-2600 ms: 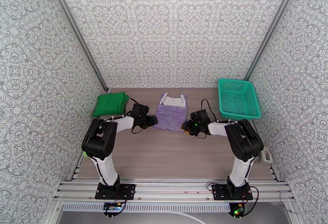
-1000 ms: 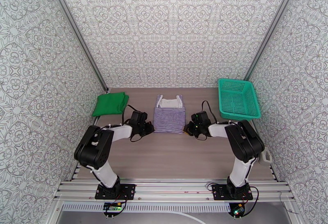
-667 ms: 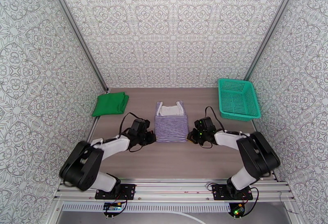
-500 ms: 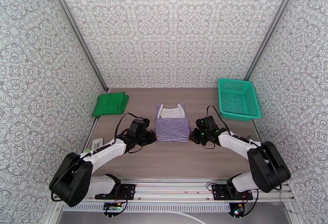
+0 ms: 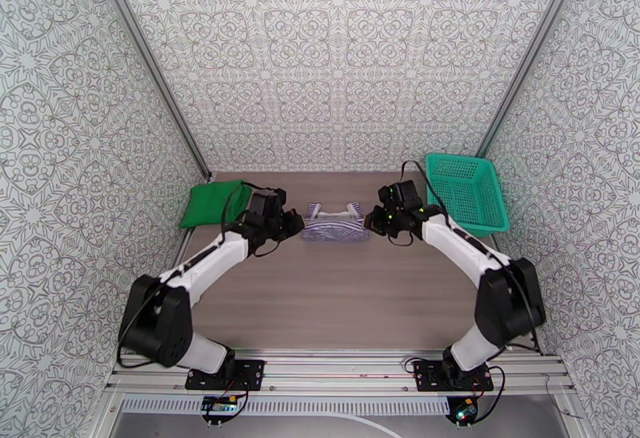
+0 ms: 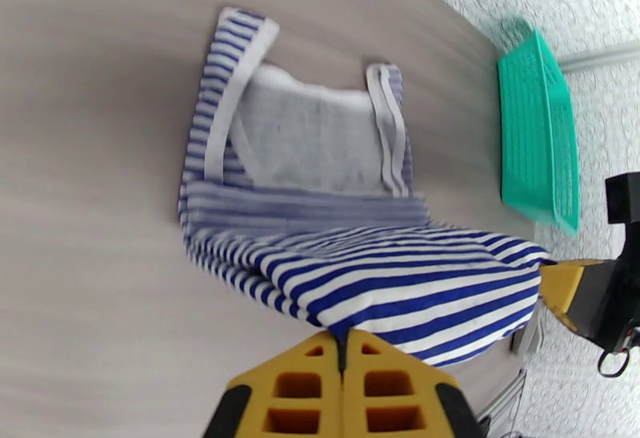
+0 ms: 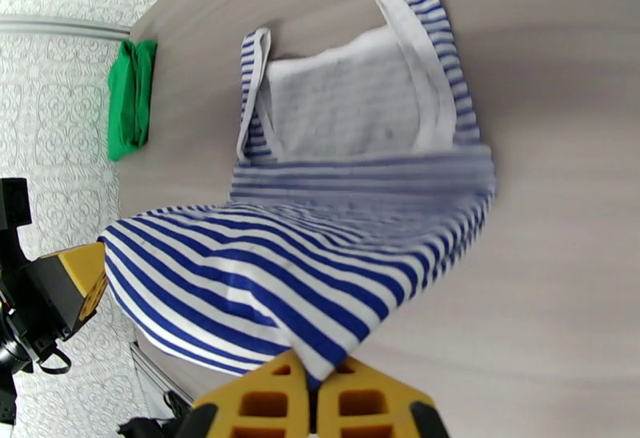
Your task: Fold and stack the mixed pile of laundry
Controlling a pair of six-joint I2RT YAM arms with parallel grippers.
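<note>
The strap nearer the basket lies uncovered, outward of and below my right gripper. I will carry the hem outward and down over the strap's end to release it.
The purple-and-white striped sleeveless top (image 5: 334, 227) lies mid-table with its white-trimmed straps toward the back wall. Its bottom hem is lifted off the table and hangs over the lower half. My left gripper (image 5: 298, 226) is shut on the hem's left corner, and its yellow fingers (image 6: 308, 387) pinch the striped cloth (image 6: 376, 279). My right gripper (image 5: 370, 223) is shut on the hem's right corner, where the cloth (image 7: 304, 263) runs into its closed fingers (image 7: 264, 399). The green T-shirt (image 5: 212, 201) lies folded at the back left, apart from both grippers.
A teal mesh basket (image 5: 466, 191) stands at the back right, just beyond my right arm. Patterned walls close in the left, right and back sides. Bare wooden tabletop (image 5: 336, 303) stretches from the top to the near rail.
Both grippers first pulled the striped top toward the near edge. They have since swung toward the back wall, raising the hem over the top's lower half. The green T-shirt has not moved.
</note>
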